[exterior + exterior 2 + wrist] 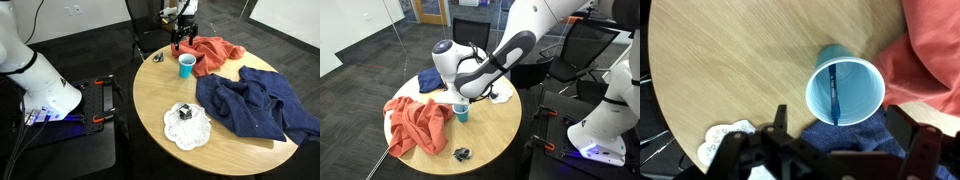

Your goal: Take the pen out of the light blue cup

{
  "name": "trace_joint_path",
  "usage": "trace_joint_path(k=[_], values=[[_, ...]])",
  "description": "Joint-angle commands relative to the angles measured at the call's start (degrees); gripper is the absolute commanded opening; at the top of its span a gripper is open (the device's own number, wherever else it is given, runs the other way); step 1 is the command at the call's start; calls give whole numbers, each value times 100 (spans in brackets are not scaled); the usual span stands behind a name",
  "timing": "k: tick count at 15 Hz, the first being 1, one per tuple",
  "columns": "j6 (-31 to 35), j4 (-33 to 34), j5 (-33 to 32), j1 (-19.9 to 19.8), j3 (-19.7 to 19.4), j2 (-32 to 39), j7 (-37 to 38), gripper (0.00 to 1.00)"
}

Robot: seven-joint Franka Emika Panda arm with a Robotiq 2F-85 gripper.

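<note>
The pen's upper part is below my gripper, lined up between its open fingers in the wrist view. My gripper goes down to the cup's opening next and closes.
The light blue cup (862, 75) stands upright on the round wooden table (730, 60). A thin dark blue pen (833, 92) leans inside it. The cup also shows in both exterior views (187, 66) (461, 112), beside the orange cloth. My gripper (840, 135) is open and empty, its two fingers spread wide, directly above the cup and a little toward the blue cloth side. In an exterior view the gripper (181, 38) hangs above the cup. The pen is not discernible in the exterior views.
An orange cloth (215, 52) (930, 50) lies beside the cup. A dark blue cloth (255, 105) (850, 135) lies at its other side. A white doily (187, 128) bears a dark object. A small dark-and-silver clump (463, 153) lies near the table edge.
</note>
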Motion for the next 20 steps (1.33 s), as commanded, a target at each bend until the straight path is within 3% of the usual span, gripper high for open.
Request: trace_joint_path(k=[1,3,6,8,13,16,17,18,20], values=[[98,221,-72,125,-157,208,77,94],[109,288,-71,138,-191,288,65,81],[161,377,-65,131,-230,409,34,70],[218,433,-59,120,-262,497,14,71],[391,548,-44,134,-391,715,-1,60],[418,618,-23,145,-431,824,-14,50],[427,639,-22,153,-442,854,-14,40],[428,658,-20,160,-451,877,-14,41],[418,704,-10,169,-460,929,-24,33]])
